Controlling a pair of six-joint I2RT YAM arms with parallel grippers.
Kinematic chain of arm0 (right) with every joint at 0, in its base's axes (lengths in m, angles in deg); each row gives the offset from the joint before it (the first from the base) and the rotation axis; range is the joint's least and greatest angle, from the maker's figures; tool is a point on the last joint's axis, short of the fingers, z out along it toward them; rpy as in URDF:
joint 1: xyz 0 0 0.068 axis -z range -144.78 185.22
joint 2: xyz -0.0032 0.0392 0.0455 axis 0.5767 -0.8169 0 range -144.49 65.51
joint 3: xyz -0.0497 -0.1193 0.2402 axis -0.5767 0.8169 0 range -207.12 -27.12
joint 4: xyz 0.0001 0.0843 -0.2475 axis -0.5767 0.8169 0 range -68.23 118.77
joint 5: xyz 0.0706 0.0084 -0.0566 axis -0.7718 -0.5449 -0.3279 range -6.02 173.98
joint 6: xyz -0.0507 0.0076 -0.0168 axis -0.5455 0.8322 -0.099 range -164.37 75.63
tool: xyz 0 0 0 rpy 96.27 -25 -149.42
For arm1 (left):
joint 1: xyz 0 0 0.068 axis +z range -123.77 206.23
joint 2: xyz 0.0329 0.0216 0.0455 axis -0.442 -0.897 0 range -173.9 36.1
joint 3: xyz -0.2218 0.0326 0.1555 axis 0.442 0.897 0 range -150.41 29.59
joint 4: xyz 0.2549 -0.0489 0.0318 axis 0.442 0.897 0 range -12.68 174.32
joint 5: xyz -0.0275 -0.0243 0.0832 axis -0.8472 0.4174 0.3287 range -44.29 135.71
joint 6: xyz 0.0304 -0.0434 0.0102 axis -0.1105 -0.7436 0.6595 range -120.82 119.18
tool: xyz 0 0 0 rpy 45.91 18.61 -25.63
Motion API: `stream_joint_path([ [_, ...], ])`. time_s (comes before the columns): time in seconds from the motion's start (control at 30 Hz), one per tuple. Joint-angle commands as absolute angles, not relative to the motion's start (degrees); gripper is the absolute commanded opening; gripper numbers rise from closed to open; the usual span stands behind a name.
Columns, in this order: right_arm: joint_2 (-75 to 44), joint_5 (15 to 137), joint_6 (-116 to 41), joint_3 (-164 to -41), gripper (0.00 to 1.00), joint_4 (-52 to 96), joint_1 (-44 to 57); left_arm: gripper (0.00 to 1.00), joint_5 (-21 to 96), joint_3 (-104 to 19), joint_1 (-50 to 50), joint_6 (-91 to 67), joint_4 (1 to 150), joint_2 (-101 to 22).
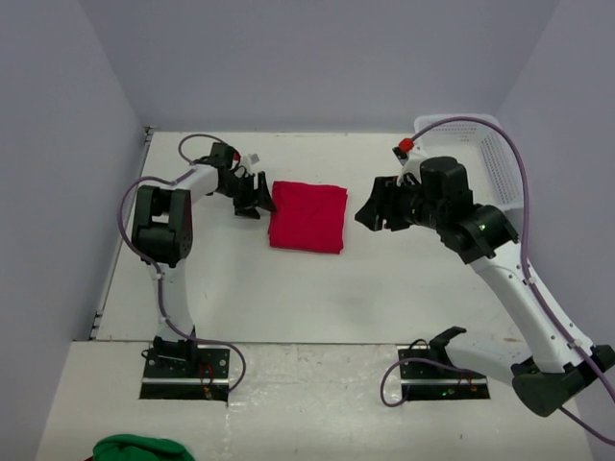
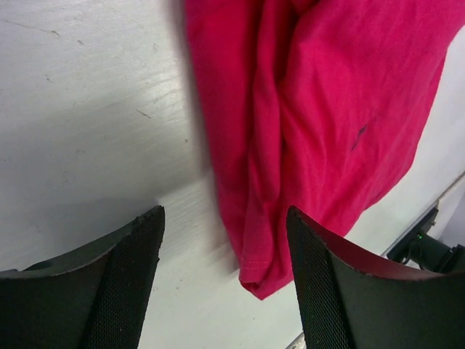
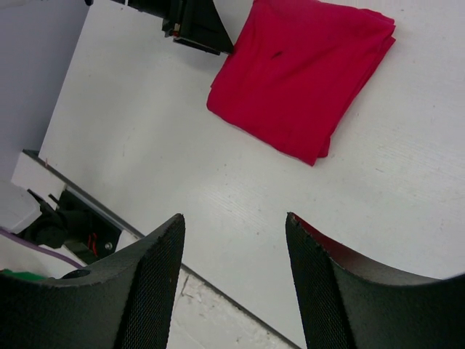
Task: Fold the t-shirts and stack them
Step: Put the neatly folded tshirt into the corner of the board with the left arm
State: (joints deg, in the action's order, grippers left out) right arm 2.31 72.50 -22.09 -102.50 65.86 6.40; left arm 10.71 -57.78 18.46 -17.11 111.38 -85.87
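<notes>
I will lower my left gripper and move it to the right in the top view to close on the t-shirt's rumpled edge [image 1: 273, 214] [image 2: 249, 214], because the t-shirt's corner reaches between the open fingers.
A red t-shirt [image 1: 307, 216] lies folded into a small rectangle in the middle of the white table. My left gripper [image 1: 258, 197] stands open just off its left edge; in the left wrist view a corner of the t-shirt [image 2: 320, 116] reaches between the open fingers [image 2: 131, 276], untouched. My right gripper [image 1: 370, 211] hangs open to the right of the shirt, a small gap away. The right wrist view shows the whole folded t-shirt [image 3: 301, 69] beyond its empty fingers [image 3: 156, 280].
A white mesh basket [image 1: 500, 163] stands at the back right, behind my right arm. Something green [image 1: 139, 448] lies on the near ledge at bottom left. Grey walls close the table on three sides.
</notes>
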Motion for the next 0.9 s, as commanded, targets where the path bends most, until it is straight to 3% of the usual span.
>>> stream_joint_path([
  [0.0,3.89,73.17,-21.87,-103.41,0.60,64.13,6.39,0.70,9.06,-58.56,18.67,-16.46,110.45,-87.29],
  [0.5,5.83,75.45,-22.22,-103.15,0.59,63.95,6.39,0.70,-0.51,-57.16,17.62,-20.24,104.04,-93.71],
  [0.87,6.88,76.95,-22.22,-103.23,0.60,64.13,6.39,0.69,1.67,-57.16,15.86,-20.77,103.69,-96.44],
])
